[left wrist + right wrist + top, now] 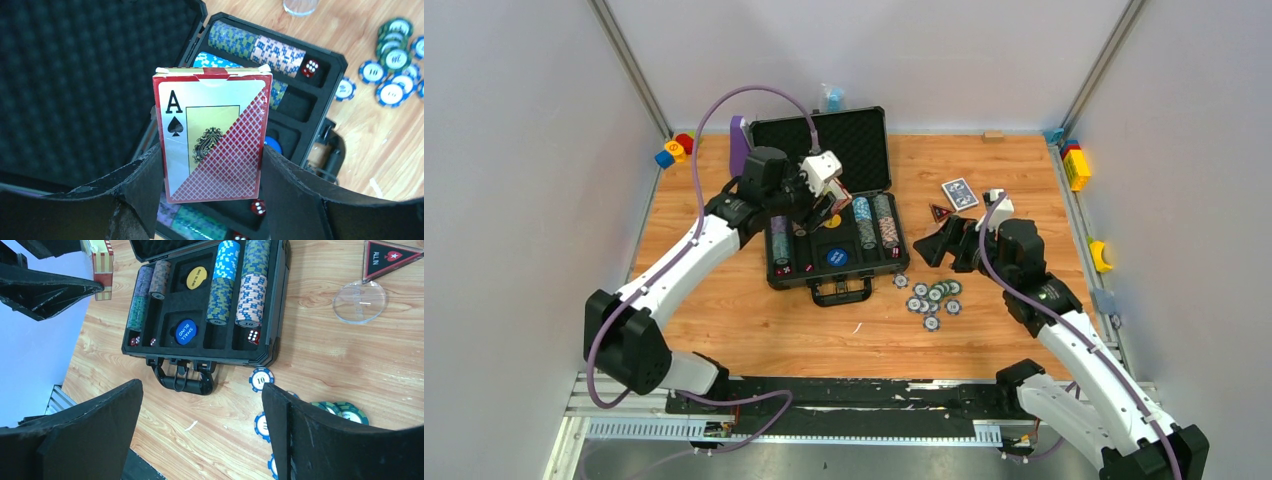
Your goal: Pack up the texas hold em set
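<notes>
My left gripper lowers with a turn down into the yellow button's compartment [833, 222] next and releases the red card deck there. Only a flat yellow button occupies that compartment.
The dark grey briefcase [819, 140] lies open mid-table, its lid up at the back and its handle [842, 293] toward me. Rows of striped chips [225, 280], a yellow button [196, 277], a blue button [185, 331] and red dice [253, 336] sit in the foam tray. Above the tray's middle, my left gripper [211, 165] is shut on a red card deck [212, 135], held upright. To the right of the case, my right gripper [936, 248] hangs open and empty over bare wood near the loose chips [934, 297]. A blue card deck [960, 193] lies on the table.
A triangular all-in marker [390, 255] with its clear round base [359, 301] lies right of the case. A purple stand [738, 145] is at the case's back left. Toy blocks sit at the far left [674, 150] and the right edge [1076, 165].
</notes>
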{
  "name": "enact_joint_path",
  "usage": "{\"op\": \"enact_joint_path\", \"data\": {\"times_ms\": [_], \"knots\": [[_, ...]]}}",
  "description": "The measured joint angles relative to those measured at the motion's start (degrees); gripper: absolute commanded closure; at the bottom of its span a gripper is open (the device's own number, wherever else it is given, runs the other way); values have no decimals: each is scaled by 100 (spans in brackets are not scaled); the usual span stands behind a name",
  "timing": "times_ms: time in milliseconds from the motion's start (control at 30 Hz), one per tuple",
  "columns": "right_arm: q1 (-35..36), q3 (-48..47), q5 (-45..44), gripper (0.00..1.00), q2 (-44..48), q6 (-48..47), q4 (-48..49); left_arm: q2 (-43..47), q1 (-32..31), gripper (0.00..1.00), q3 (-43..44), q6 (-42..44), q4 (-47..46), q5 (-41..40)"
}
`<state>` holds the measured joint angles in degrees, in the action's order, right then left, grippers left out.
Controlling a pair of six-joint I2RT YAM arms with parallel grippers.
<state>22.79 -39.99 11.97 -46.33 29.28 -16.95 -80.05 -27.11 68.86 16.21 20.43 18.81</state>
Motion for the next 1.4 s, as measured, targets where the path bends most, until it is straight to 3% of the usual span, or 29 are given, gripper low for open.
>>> {"op": "enact_joint_path", "data": {"times_ms": [167, 467, 967, 1400], "knots": [[0, 35, -13, 10, 4, -2, -39, -55, -129, 100, 2, 1029, 24, 144], [0, 35, -240, 10, 81, -9, -46, -815, -315, 100, 437, 2000, 175, 179], [0, 35, -570, 10, 44, -7, -39, -2273, -481, 100, 1519, 3075, 863, -55], [0, 74, -570, 10, 33, -4, -37, -2820, -455, 100, 1637, 3698, 1268, -811]]}}
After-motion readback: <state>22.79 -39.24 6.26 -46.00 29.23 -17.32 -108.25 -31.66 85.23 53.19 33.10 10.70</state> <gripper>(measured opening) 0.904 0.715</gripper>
